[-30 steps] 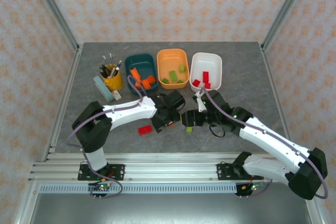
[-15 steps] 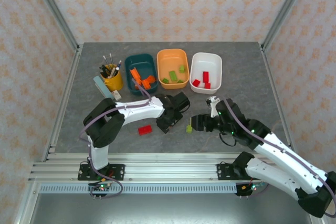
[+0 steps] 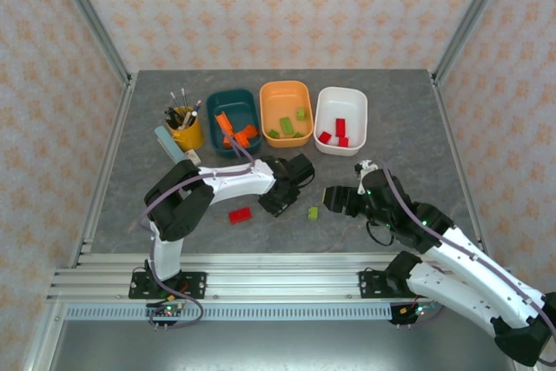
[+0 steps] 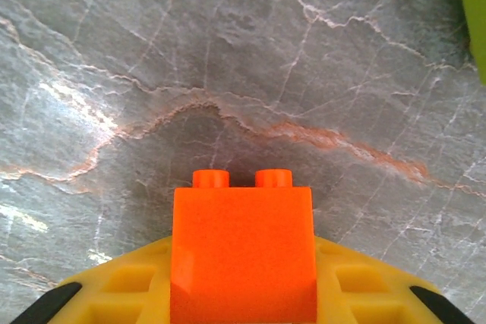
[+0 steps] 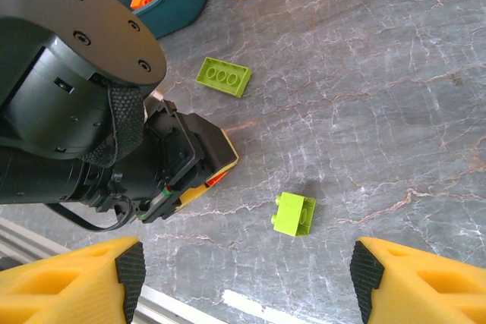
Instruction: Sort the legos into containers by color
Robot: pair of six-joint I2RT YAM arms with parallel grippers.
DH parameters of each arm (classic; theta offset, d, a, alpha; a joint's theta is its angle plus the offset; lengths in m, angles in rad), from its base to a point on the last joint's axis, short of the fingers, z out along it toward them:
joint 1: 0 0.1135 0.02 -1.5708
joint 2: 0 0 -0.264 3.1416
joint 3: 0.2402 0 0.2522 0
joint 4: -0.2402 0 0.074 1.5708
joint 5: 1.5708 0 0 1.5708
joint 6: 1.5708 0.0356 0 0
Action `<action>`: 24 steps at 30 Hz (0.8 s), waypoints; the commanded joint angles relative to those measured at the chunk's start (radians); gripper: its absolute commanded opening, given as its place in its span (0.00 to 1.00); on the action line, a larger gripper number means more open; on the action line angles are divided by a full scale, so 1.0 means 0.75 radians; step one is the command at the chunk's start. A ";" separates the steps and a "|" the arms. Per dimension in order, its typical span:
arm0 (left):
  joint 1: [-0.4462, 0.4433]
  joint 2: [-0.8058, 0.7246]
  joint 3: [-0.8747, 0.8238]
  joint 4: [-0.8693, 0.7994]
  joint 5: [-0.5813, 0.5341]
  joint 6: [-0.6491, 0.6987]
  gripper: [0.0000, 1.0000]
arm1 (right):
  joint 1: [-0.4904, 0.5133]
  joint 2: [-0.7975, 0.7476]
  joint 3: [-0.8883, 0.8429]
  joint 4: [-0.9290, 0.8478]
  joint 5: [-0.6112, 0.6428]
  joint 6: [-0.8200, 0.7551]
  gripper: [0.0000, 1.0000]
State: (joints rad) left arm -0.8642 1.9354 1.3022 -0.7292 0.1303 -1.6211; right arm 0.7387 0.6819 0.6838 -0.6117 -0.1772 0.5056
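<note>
My left gripper has the orange lego and should lift outward, then lower into the teal container's far part (image 3: 234, 105) to release it, as orange legos already lie inside.
An orange lego (image 4: 243, 233) sits between my left gripper's (image 4: 243, 297) yellow fingers (image 4: 364, 286), low over the grey table; the gripper is shut on it. From above, that left gripper (image 3: 282, 195) is mid-table. My right gripper (image 3: 335, 200) stands open, its fingertips (image 5: 414, 282) wide apart, just right of a small green lego (image 3: 313, 212) (image 5: 295, 213) lying on the table. Another green lego (image 5: 223, 77) lies beyond the left gripper (image 5: 190, 165). A red lego (image 3: 240, 214) lies left of it. The teal (image 3: 215, 110), orange (image 3: 267, 102) and white (image 3: 323, 110) containers hold legos.
A yellow pen cup (image 3: 185, 132) with brushes and a pale blue block (image 3: 171, 147) stand left of the teal bin. The aluminium rail (image 3: 278, 282) runs along the near edge. Patterned walls close in the table's sides and back.
My left gripper has closed on the orange lego. My right arm has drawn back to the right, off the small green lego, which still lies on the table.
</note>
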 commanded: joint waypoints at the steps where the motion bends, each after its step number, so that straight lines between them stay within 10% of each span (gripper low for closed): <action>1: 0.009 -0.004 0.039 -0.072 -0.119 0.066 0.28 | -0.003 0.007 -0.008 0.029 0.038 0.028 0.74; 14: 0.231 -0.201 0.349 -0.331 -0.291 0.598 0.27 | -0.075 0.301 0.113 0.524 -0.344 0.240 0.75; 24: 0.585 0.117 0.784 -0.345 -0.209 1.030 0.25 | -0.087 0.781 0.457 0.726 -0.315 0.227 0.74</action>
State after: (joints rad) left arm -0.4629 1.9285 1.8187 -0.9386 -0.0311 -0.9874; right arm 0.6773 1.2339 0.9791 -0.1501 -0.4488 0.6796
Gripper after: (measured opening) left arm 0.335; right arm 0.740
